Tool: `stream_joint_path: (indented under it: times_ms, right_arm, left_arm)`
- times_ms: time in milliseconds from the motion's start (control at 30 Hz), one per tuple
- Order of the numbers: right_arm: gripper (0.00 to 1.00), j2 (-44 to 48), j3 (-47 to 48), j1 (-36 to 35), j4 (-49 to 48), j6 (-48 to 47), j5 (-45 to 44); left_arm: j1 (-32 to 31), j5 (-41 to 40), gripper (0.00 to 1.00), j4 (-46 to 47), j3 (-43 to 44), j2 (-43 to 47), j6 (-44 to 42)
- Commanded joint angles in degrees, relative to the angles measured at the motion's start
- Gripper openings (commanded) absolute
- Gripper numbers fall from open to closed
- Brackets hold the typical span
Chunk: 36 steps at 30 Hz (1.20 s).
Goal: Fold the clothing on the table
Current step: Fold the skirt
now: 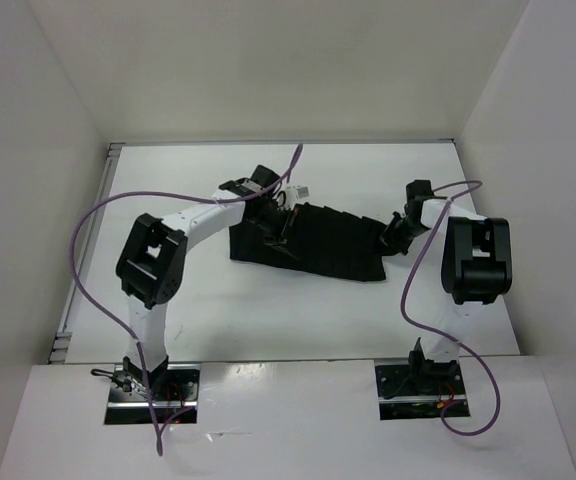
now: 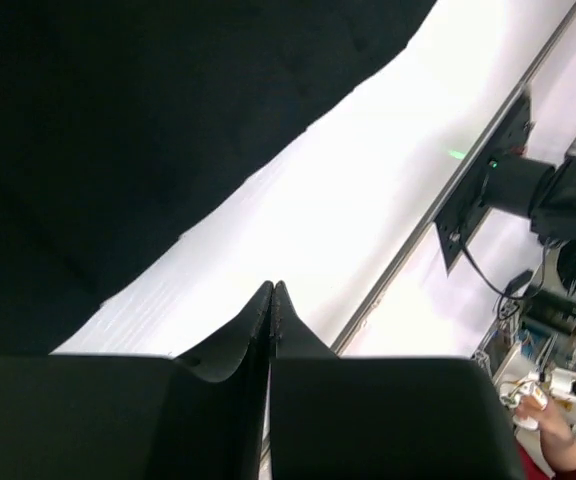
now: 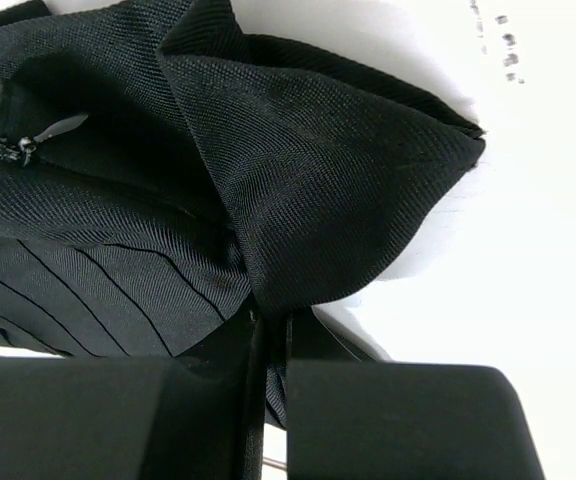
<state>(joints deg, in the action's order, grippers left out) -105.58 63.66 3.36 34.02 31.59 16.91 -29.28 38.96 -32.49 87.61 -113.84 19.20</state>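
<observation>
I will lift the clothing's pinched end with my right gripper next, carry it to the left in the top view over to the clothing's middle and let it go there.
The clothing [image 1: 318, 245], a black pleated garment, lies spread across the middle of the white table [image 1: 268, 310]. My right gripper [image 1: 388, 240] is at its right end. In the right wrist view that gripper [image 3: 268, 318] is shut on a bunched fold of the clothing [image 3: 318, 150], with fabric pinched between the fingers. My left gripper [image 1: 276, 222] hovers over the garment's left part. In the left wrist view it [image 2: 271, 287] is shut, tips touching with nothing between them. Bare table [image 2: 368, 200] lies beyond those tips, and the clothing [image 2: 118, 120] fills the upper left.
White walls [image 1: 38, 150] close in the table on three sides. Purple cables [image 1: 98, 215] loop from both arms. Metal base plates [image 1: 153, 395] sit at the near edge. A zipper pull [image 3: 28, 145] shows on the garment. Beyond the table's edge rail [image 2: 448, 200] stands equipment.
</observation>
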Motion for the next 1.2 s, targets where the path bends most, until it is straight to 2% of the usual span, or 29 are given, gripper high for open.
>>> stream_joint_path:
  times_ms: [0,267,633,867,1000,1167]
  right_arm:
    - [0.0,0.02,1.64,-1.59,-1.15,-1.27,-1.53]
    - [0.0,1.77,2.17,-1.6,-0.62,-1.79,-1.0]
    - [0.0,4.86,1.64,-2.12,0.43,-2.33,2.06]
    - [0.0,12.93,2.87,-2.12,3.5,-2.85,6.3]
    - [0.0,19.17,5.33,-2.12,5.53,-2.16,9.98]
    - [0.0,21.81,8.94,-2.12,6.06,-0.48,16.21]
  left_arm:
    - [-1.13,-1.95,0.0,-2.05,3.88,-3.56,-2.24]
    - [-2.28,-5.82,0.0,0.4,5.37,-9.55,1.97]
    - [-4.55,-4.24,0.0,3.4,8.54,-17.9,5.32]
    - [-6.93,-7.32,0.0,4.54,8.54,-20.72,7.96]
    - [-9.39,-7.32,0.0,3.57,13.71,-23.7,7.96]
    - [-11.94,-6.79,0.0,1.29,20.04,-27.3,8.48]
